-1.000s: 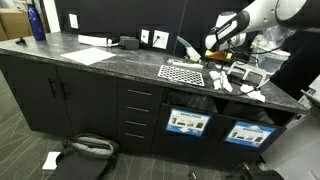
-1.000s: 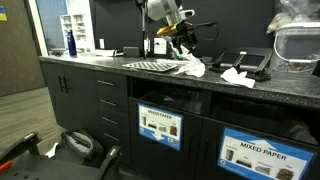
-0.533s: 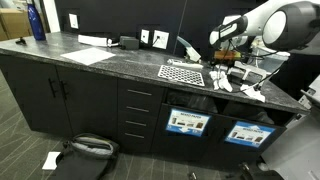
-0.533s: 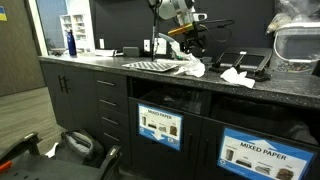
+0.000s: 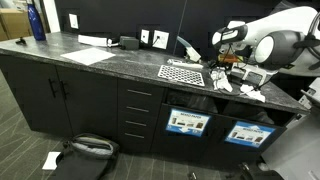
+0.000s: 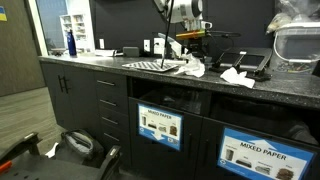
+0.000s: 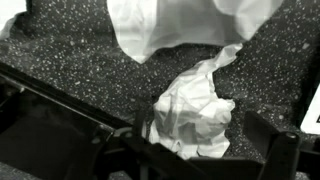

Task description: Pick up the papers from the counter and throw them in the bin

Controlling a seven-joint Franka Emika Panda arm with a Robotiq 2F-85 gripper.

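My open fingers already straddle the crumpled wad (image 7: 195, 120) beside the checkered mat, so my gripper will next go straight down and close.
Crumpled white papers lie on the dark speckled counter (image 5: 120, 62) near its far end. In both exterior views one wad (image 5: 222, 80) (image 6: 192, 68) sits beside the checkered mat and more scraps (image 5: 250, 92) (image 6: 235, 76) lie further along. My gripper (image 5: 222, 55) (image 6: 192, 45) hangs just above the first wad. In the wrist view the gripper (image 7: 205, 140) is open, with its dark fingers on either side of a crumpled wad (image 7: 195, 105) and not touching it. A larger white paper (image 7: 185, 25) lies beyond.
A black-and-white checkered mat (image 5: 182, 72) (image 6: 150, 65), a flat white sheet (image 5: 90, 56) and a blue bottle (image 5: 37, 20) are on the counter. Labelled bin openings (image 5: 188, 122) (image 6: 255, 152) sit under the counter. A dark bag (image 5: 88, 148) lies on the floor.
The arm has shifted along the counter, away from the checkered mat, and now stands over the crumpled wad. The papers have not moved.
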